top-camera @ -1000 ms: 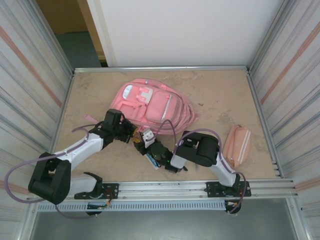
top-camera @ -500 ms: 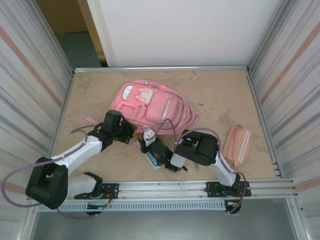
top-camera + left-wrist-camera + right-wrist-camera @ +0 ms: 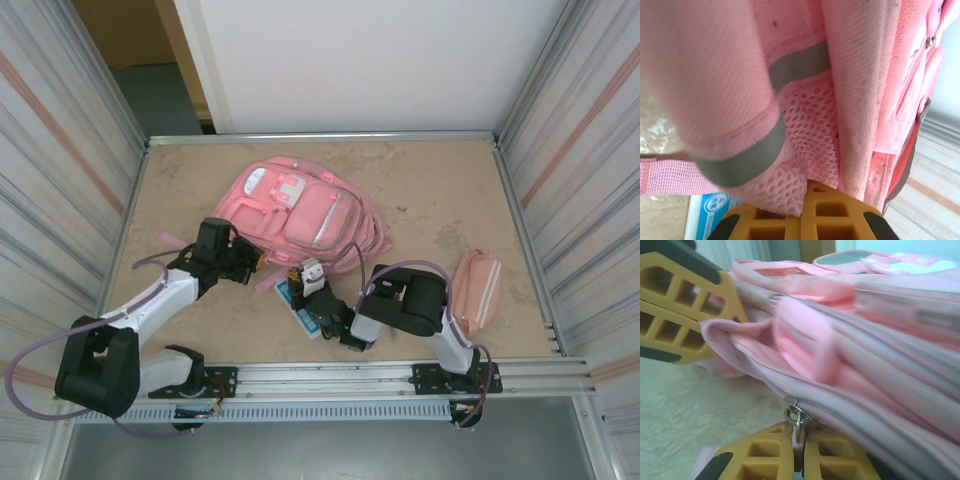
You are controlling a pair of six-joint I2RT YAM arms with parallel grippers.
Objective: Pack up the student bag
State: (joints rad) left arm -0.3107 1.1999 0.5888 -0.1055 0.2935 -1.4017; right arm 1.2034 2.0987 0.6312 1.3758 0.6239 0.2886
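Note:
I should next pull the mesh outward with my left gripper, away from the right gripper's hold, and let go, because the bag's end away from the zipper pull (image 3: 798, 419) lies outward of it.
The student bag (image 3: 300, 208), a large pink backpack, lies in the middle of the table. My left gripper (image 3: 252, 264) is at its near left edge. In the left wrist view that gripper (image 3: 807, 189) is shut on the bag's pink mesh fabric (image 3: 810, 135). My right gripper (image 3: 301, 275) sits at the bag's near edge, just right of the left one. Seen from the right wrist, this gripper (image 3: 799, 436) is shut on the bag's zipper pull (image 3: 798, 419), a metal ring on the zip line. The left gripper's yellow fingers (image 3: 685, 310) pinch a fold of the bag (image 3: 850, 340) close by.
A pink pencil case (image 3: 475, 290) lies on the table to the right. A blue-and-white flat pack (image 3: 301, 317) lies under my right wrist, its corner (image 3: 710, 210) showing below the bag. Metal walls (image 3: 560, 200) close in on both sides.
My right gripper has closed on the zipper pull and shifted slightly right. The left arm has drawn left with the bag's edge, and the bag has shifted.

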